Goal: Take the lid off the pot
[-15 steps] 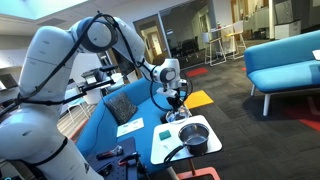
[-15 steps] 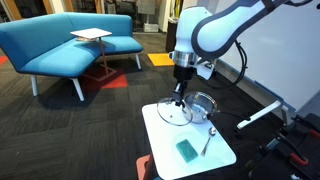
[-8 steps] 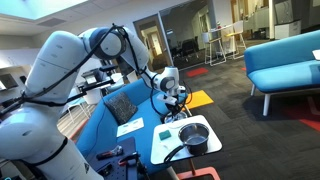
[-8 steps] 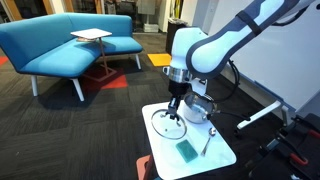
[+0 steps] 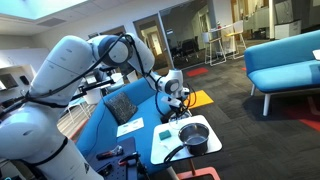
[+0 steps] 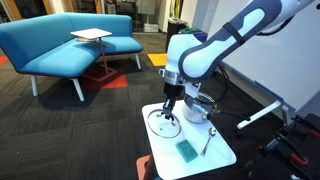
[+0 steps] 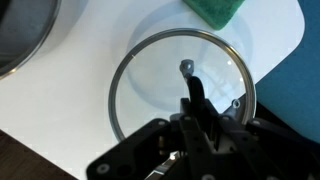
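Note:
My gripper lowers the lid down onto the white tabletop (image 6: 163, 124) (image 7: 182, 92) beside the sponge next and releases the lid's knob, because the lid still hangs just above that tabletop.
The lid (image 7: 150, 95) is a glassy disc with a metal rim and a small dark knob. It hangs just above the white table (image 7: 55, 115), beside the pot, and also shows in an exterior view (image 6: 163, 126). My gripper (image 7: 190, 82) is shut on the lid's knob from above and shows in both exterior views (image 6: 170, 108) (image 5: 180, 106). The pot (image 6: 198, 108) is uncovered, silvery with a dark inside. It sits on the table behind the gripper and shows at the wrist view's top left corner (image 7: 20, 30). Its long black handle (image 5: 176, 152) points toward the table's edge.
A green sponge (image 6: 187, 150) and a slim utensil (image 6: 207, 140) lie on the table near the lid. The sponge sits just beyond the lid in the wrist view (image 7: 212, 10). Blue sofas (image 6: 60, 40) (image 5: 290, 60) and a small side table (image 6: 90, 36) stand on the dark carpet.
My gripper has carried the lid sideways away from the pot and lowered it toward the bare part of the white table. The pot stays in place.

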`<state>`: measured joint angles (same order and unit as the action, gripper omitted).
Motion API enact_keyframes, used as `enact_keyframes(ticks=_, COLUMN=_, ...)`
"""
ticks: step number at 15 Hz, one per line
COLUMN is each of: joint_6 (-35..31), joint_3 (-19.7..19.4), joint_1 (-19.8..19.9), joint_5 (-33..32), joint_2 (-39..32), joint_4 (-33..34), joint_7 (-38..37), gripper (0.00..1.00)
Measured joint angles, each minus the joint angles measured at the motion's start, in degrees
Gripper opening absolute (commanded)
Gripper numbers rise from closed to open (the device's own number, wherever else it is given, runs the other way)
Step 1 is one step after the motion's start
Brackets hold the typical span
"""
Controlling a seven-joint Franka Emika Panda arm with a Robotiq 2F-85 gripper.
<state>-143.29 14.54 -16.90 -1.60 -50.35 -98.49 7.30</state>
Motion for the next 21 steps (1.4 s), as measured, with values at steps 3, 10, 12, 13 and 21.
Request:
enact_keyframes(ticks=3, joint_6=0.1, joint_3=-2.0, joint_1=-1.6, joint_5=-0.9, joint_2=-1.7, joint_4=2.2, joint_7=-1.2, gripper=0.04)
enact_keyframes(ticks=10, joint_6=2.5, joint_3=-5.2, joint_1=-4.9, joint_5=-2.8, joint_2=-5.5, joint_4=7.0, joint_7=-5.0, gripper=0.04)
enact_keyframes(ticks=12, joint_6=4.1, joint_3=-5.4, joint_1=-5.4, joint_5=-2.8, joint_2=-6.2, joint_4=8.4, joint_7=-5.4, gripper=0.04)
enact_keyframes(ticks=13, joint_6=5.0, joint_3=-5.4, joint_1=-5.5, joint_5=-2.8, joint_2=-6.5, joint_4=9.1, joint_7=-5.5, gripper=0.19)
enact_keyframes(ticks=21, joint_6=12.1, joint_3=-5.6, joint_1=-6.3, joint_5=-3.4, joint_2=-8.0, joint_4=14.4, joint_7=-6.6, gripper=0.91)
